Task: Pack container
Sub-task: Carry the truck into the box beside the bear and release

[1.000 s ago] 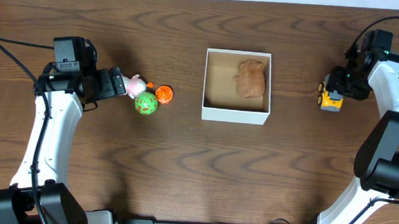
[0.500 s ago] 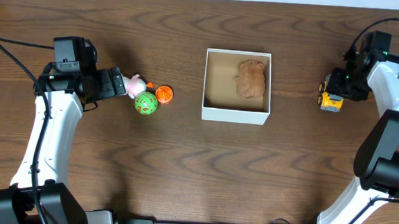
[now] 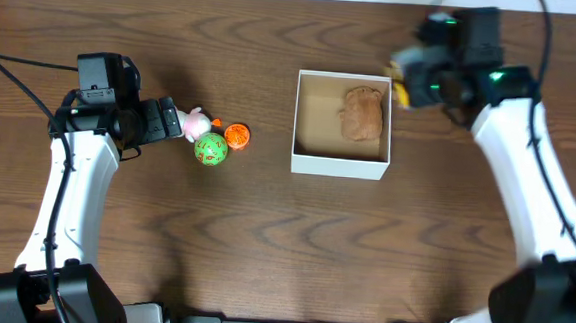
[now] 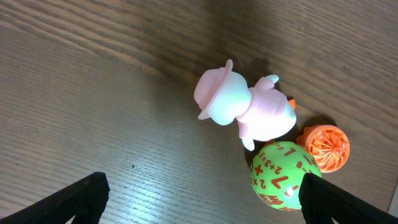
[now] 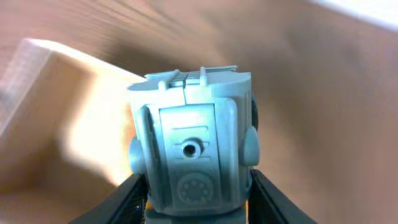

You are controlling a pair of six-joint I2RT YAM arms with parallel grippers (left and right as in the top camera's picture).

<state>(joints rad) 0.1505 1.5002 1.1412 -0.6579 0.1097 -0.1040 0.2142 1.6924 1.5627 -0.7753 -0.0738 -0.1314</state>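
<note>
Next I will move my right gripper to the left in the overhead view and down to release the vehicle point(image 3: 401, 92), since the container's empty half point(image 3: 319, 109) lies below on that side.
The container point(image 3: 338, 166) is a white-walled box with a brown inside, at the table's middle. A brown plush toy point(image 3: 363, 114) lies in its right half. My right gripper point(image 3: 405, 81) is shut on a grey and yellow toy vehicle point(image 3: 401, 92), held in the air by the container's far right corner. The right wrist view shows the vehicle point(image 5: 193, 143) between the fingers point(image 5: 196, 202), with the container point(image 5: 43, 118) below on the left. My left gripper point(image 3: 168, 122) is open beside a pink pig toy point(image 3: 194, 123). In the left wrist view its fingers point(image 4: 199, 202) are spread wide below the pig point(image 4: 245, 109).
A green numbered ball point(image 3: 210, 150) and a small orange ridged, flat-faced round piece point(image 3: 236, 135) lie next to the pig; both show in the left wrist view. The right arm stretches over the table's right side.
My right arm has swung left from the table's right side to the container's far right corner, carrying the toy vehicle. The left arm has not moved.
</note>
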